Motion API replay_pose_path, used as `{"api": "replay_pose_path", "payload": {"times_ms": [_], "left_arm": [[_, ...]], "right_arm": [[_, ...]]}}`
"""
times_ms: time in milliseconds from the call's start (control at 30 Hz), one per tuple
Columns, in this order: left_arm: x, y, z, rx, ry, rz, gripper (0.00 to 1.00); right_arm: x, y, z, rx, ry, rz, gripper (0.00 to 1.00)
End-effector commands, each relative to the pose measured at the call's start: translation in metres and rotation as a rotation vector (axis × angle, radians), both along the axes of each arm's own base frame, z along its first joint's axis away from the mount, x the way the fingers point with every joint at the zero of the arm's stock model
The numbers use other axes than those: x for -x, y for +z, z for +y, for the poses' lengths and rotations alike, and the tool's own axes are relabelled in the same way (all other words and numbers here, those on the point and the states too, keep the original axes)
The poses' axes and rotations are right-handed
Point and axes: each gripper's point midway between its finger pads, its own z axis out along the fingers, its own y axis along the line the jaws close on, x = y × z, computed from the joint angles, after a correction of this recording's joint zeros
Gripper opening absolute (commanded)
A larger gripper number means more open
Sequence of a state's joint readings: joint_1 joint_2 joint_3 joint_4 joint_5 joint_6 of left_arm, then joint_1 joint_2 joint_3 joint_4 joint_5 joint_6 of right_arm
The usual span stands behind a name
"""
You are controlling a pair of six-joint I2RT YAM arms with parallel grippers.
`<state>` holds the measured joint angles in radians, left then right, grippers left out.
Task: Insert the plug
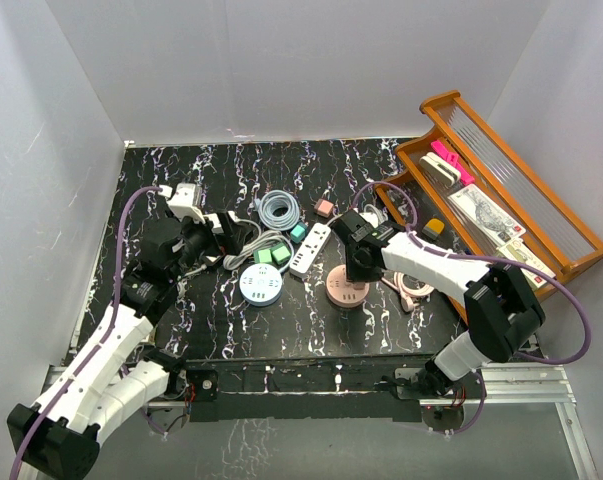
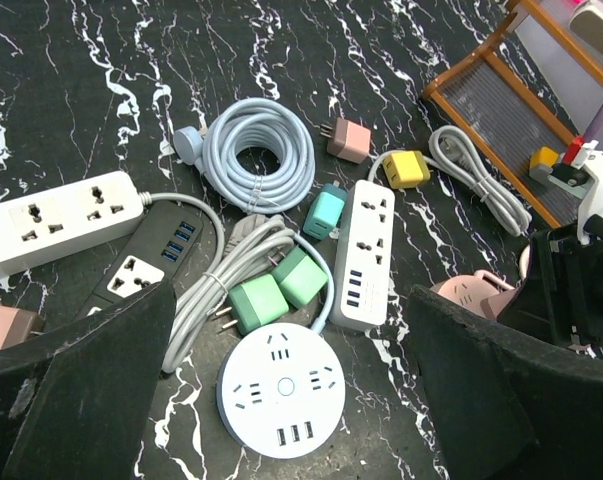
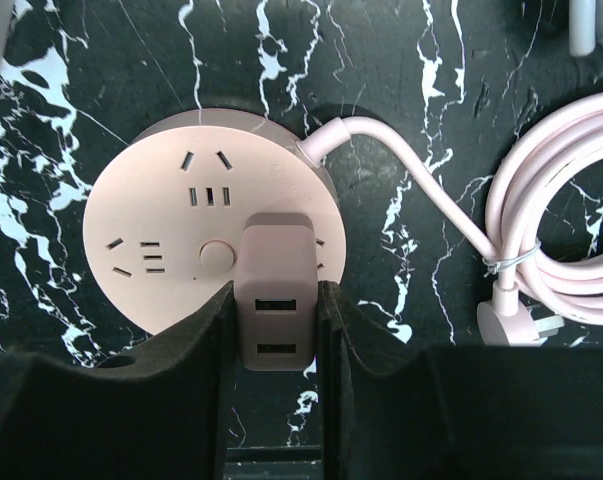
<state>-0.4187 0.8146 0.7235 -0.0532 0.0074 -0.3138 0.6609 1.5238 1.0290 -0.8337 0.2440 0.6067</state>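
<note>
My open left gripper lowers toward the right in the top view next, onto the green plug nearest the round white power strip [image 2: 281,390], since its prongs are bare.
A pink two-port USB plug [image 3: 276,290] stands on the right side of a round pink power strip [image 3: 161,230], its far end against the strip's face. The prongs are hidden, so I cannot tell how deep they sit. My right gripper [image 3: 276,305] is shut on the plug, both black fingers pressed to its sides. From above, that gripper [image 1: 356,262] hangs over the pink strip [image 1: 347,292] near the table's middle. My left gripper [image 2: 291,335] is wide open and holds nothing, hovering above a round white strip [image 2: 281,390] on the left [image 1: 226,235].
Two green plugs [image 2: 271,290], a white bar strip [image 2: 366,255], a black strip [image 2: 146,265], another white strip [image 2: 61,215] and a coiled grey cable [image 2: 261,150] crowd the left centre. The pink strip's coiled cord [image 3: 571,230] lies to its right. A wooden rack [image 1: 501,190] stands far right.
</note>
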Motion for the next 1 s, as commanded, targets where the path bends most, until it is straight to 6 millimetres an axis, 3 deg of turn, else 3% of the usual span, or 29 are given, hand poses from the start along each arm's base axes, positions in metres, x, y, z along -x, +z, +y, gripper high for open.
{"api": "replay_pose_path", "payload": {"times_ms": [0, 167, 333, 533, 767, 967], "left_arm": [[-0.001, 0.0, -0.007, 0.001, -0.039, 0.0, 0.98], [-0.003, -0.01, -0.014, 0.0, -0.071, 0.039, 0.98], [-0.005, -0.03, -0.025, 0.007, -0.111, 0.113, 0.97], [-0.002, -0.065, -0.045, 0.015, -0.184, 0.266, 0.86], [-0.012, -0.124, -0.036, -0.037, 0.013, 0.587, 0.66], [-0.034, -0.143, -0.039, -0.081, 0.124, 0.663, 0.53]], "right_arm": [[0.013, 0.003, -0.013, 0.054, 0.005, 0.057, 0.41], [-0.023, 0.047, 0.006, -0.036, -0.012, -0.128, 0.61], [-0.037, 0.073, 0.015, -0.115, -0.006, -0.248, 0.63], [-0.041, 0.087, 0.03, -0.254, -0.004, -0.336, 0.62], [-0.042, 0.09, 0.041, -0.37, -0.009, -0.404, 0.58], [-0.041, 0.084, 0.041, -0.358, 0.025, -0.397, 0.56]]}}
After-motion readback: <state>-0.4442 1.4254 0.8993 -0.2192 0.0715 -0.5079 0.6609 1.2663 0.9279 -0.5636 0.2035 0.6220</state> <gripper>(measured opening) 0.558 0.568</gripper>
